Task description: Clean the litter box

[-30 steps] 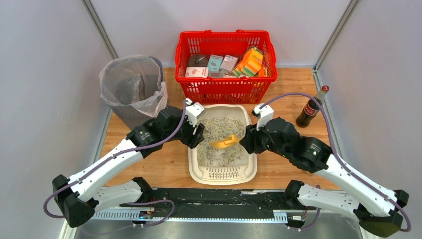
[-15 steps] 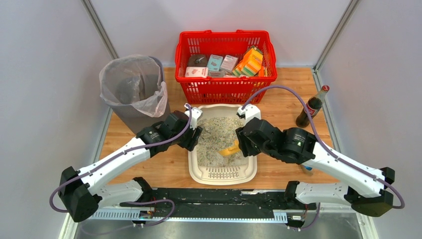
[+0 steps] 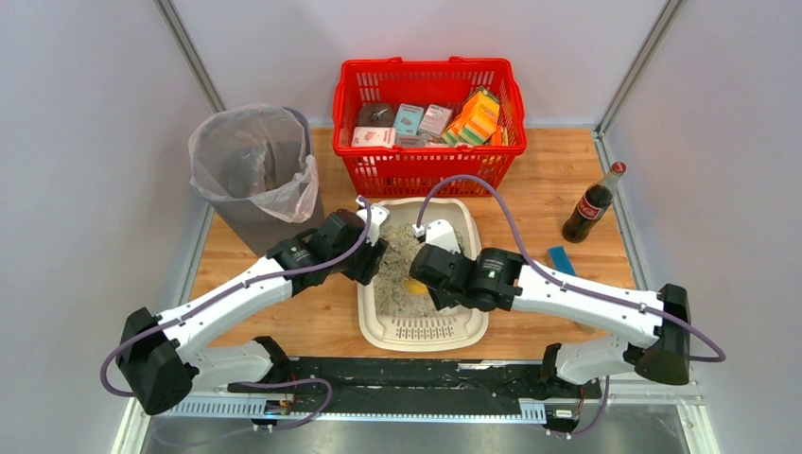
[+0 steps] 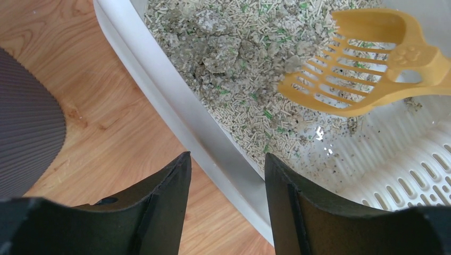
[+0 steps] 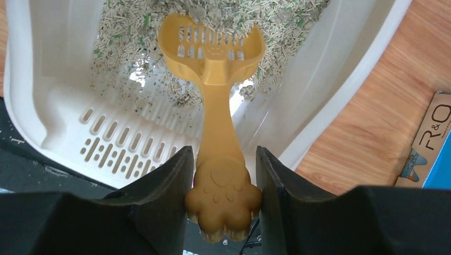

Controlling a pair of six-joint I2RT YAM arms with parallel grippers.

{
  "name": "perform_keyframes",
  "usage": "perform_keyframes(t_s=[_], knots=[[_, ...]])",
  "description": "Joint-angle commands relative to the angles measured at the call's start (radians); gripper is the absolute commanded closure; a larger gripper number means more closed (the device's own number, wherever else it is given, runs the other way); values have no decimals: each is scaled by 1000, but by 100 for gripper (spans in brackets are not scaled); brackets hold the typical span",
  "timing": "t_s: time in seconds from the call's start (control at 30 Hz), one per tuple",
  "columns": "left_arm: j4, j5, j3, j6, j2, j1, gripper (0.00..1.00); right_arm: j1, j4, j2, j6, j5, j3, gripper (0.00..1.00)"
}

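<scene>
My right gripper pushes the scoop (image 5: 215,106) outward and down into the granules toward the grey clumps next, because they lie just beyond its head, and releases it there.
The cream-white litter box (image 3: 473,326) lies at the table's middle, grey-white granules at its far end and the slotted grate (image 3: 423,328) near me. My left gripper (image 3: 371,268) is at the box's left rim; in the left wrist view its open tips (image 4: 223,159) straddle that rim (image 4: 159,90). My right gripper (image 3: 432,288) is over the box, shut on the paw-shaped handle of a yellow slotted scoop (image 5: 215,106). The scoop's head (image 4: 361,69) hangs above the near edge of the granules, with grey clumps (image 4: 213,48) just beyond it.
A red mesh basket (image 3: 426,113) with packets stands behind the box. A grey bin with a clear bag (image 3: 251,165) is at the back left. A cola bottle (image 3: 591,203) and a blue box (image 3: 561,259) are to the right.
My right arm has come down and a little left over the box, keeping the scoop near the box's middle. My left gripper has stayed at the left rim.
</scene>
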Motion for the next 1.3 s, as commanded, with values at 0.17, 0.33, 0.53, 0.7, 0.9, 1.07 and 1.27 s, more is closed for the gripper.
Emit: perform_keyframes(t_s=[0.17, 0.33, 0.53, 0.7, 0.9, 1.07, 1.27], knots=[[32, 20, -3, 7, 21, 3, 41, 18, 35, 91, 124, 124, 19, 100], [21, 21, 7, 10, 16, 3, 41, 18, 44, 112, 148, 165, 6, 100], [-12, 23, 37, 13, 4, 3, 39, 16, 151, 165, 173, 250, -78, 100], [-67, 30, 79, 25, 10, 3, 35, 15, 252, 195, 210, 303, -150, 100], [-146, 23, 154, 68, -14, 5, 34, 15, 449, 157, 208, 350, -282, 100], [-182, 12, 243, 113, -44, 3, 33, 15, 647, 117, 205, 385, -418, 100], [-181, -8, 344, 172, -39, 3, 32, 18, 751, 128, 194, 443, -508, 100]])
